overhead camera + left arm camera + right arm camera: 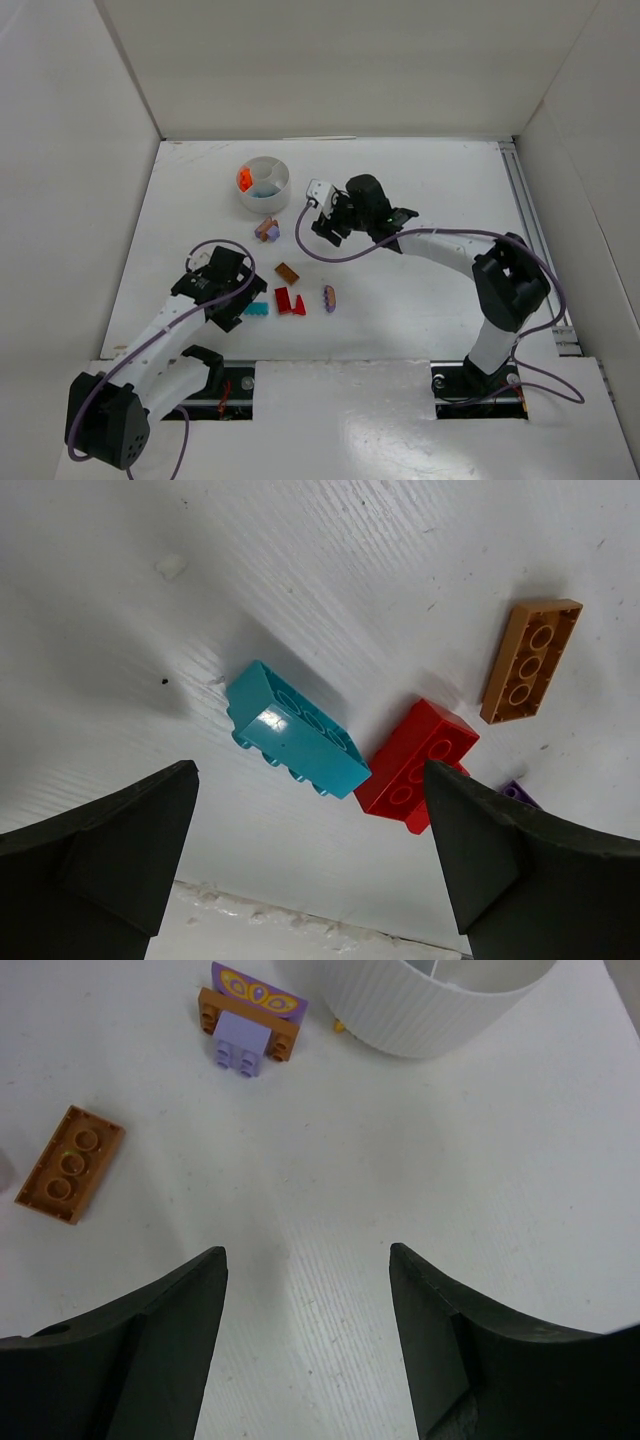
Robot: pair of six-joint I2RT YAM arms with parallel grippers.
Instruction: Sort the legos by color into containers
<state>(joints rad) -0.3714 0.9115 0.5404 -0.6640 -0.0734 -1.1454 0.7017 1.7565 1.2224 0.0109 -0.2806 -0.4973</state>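
Observation:
The teal brick (256,310) (295,742) is just ahead of the gap between the fingers of my left gripper, so my left gripper will next move slightly toward it and close the fingers across its middle.
The white round dish (265,184) stands at the back and holds orange pieces (243,179) in one compartment. Loose legos lie on the table: a teal brick (256,310), red bricks (289,301), a brown-orange brick (287,271), a purple piece (329,297) and a purple-and-brown stack (266,230). My left gripper (240,302) hovers open just short of the teal brick (295,742), with the red brick (415,765) beside it. My right gripper (320,230) stands open over bare table, nothing between its fingers (180,1300); the stack (247,1015) and dish (430,1005) lie ahead of it.
White walls enclose the table on three sides. A purple cable loops from each arm over the table surface. The brown-orange brick (68,1163) lies left of the right gripper. The table's near edge shows just below the left fingers (120,850).

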